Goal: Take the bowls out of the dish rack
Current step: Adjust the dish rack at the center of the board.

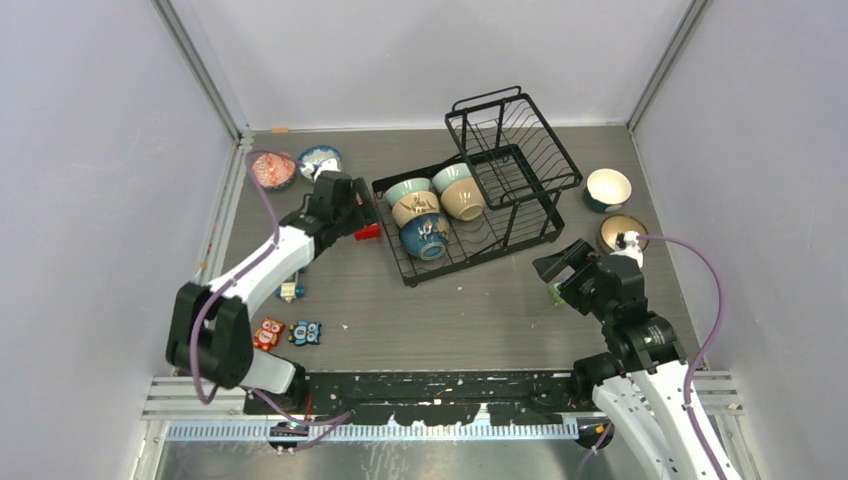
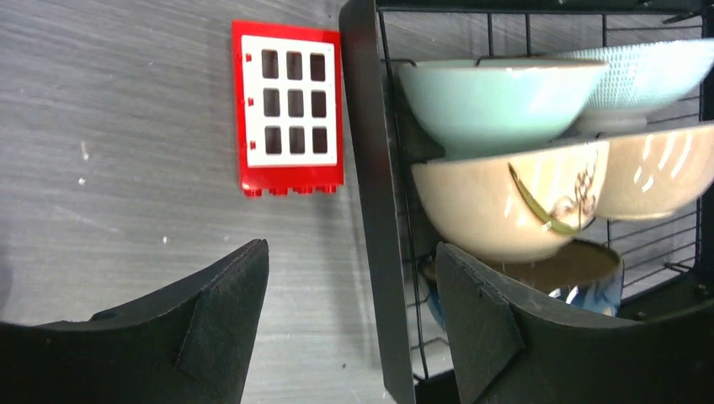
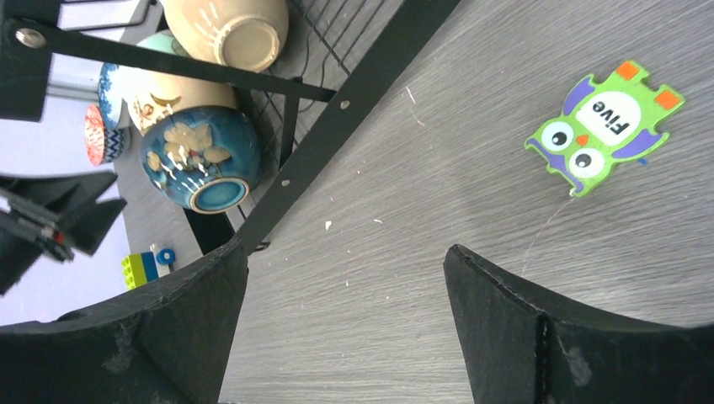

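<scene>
The frame bar is clear of the bowls at its far corner. I need to move my left gripper outward past the red block, then down onto the frame bar's far corner (image 1: 377,185) (image 2: 360,12).
The black wire dish rack (image 1: 500,170) stands mid-table with several bowls on its tray: pale green (image 1: 407,188), tan (image 1: 415,207), dark blue (image 1: 425,237) and two more behind. My left gripper (image 1: 362,215) is open at the rack's left edge. In the left wrist view its fingertips (image 2: 352,295) straddle the rack's frame bar (image 2: 375,210) without touching it, below the pale green bowl (image 2: 497,97) and tan bowl (image 2: 505,206). My right gripper (image 1: 553,270) hangs open over bare table off the rack's near right corner, empty (image 3: 345,261); the dark blue bowl (image 3: 198,160) lies ahead of it.
Red patterned (image 1: 272,170) and blue-and-white (image 1: 320,160) bowls sit on the table at far left; a cream-lined bowl (image 1: 607,188) and a brown bowl (image 1: 622,232) at right. A red block (image 2: 289,107) lies beside the rack. Owl toys (image 1: 287,332) lie near left; a green owl piece (image 3: 602,126) is near my right gripper.
</scene>
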### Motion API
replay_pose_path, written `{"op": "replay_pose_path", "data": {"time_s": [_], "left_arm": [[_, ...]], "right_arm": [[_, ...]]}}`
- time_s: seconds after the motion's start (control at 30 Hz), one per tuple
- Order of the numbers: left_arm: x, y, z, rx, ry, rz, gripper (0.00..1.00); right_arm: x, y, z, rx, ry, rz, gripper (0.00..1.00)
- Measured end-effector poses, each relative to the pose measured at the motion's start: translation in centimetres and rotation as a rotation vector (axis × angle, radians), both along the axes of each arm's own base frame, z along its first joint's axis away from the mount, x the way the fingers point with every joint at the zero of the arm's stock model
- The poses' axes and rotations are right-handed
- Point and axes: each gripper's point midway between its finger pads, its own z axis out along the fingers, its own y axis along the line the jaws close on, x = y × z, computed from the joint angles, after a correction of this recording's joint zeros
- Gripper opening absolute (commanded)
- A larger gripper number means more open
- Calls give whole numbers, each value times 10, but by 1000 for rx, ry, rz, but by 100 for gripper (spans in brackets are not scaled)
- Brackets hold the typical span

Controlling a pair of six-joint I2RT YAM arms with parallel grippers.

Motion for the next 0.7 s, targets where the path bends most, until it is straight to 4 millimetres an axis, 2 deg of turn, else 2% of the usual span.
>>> {"op": "replay_pose_path", "data": {"time_s": [0.23, 0.37, 0.53, 0.7], "left_arm": [[60, 13, -15, -30, 40, 18, 68], [80, 20, -15, -17, 30, 8, 68], [107, 11, -1, -10, -7, -68, 67], [125, 0, -3, 20, -19, -196, 67]], "right_arm": [[-4, 9, -20, 23, 36, 35, 89], [-4, 11, -18, 26, 25, 41, 89], [-4, 11, -20, 26, 23, 44, 89], [-5, 12, -22, 24, 26, 51, 89]]}}
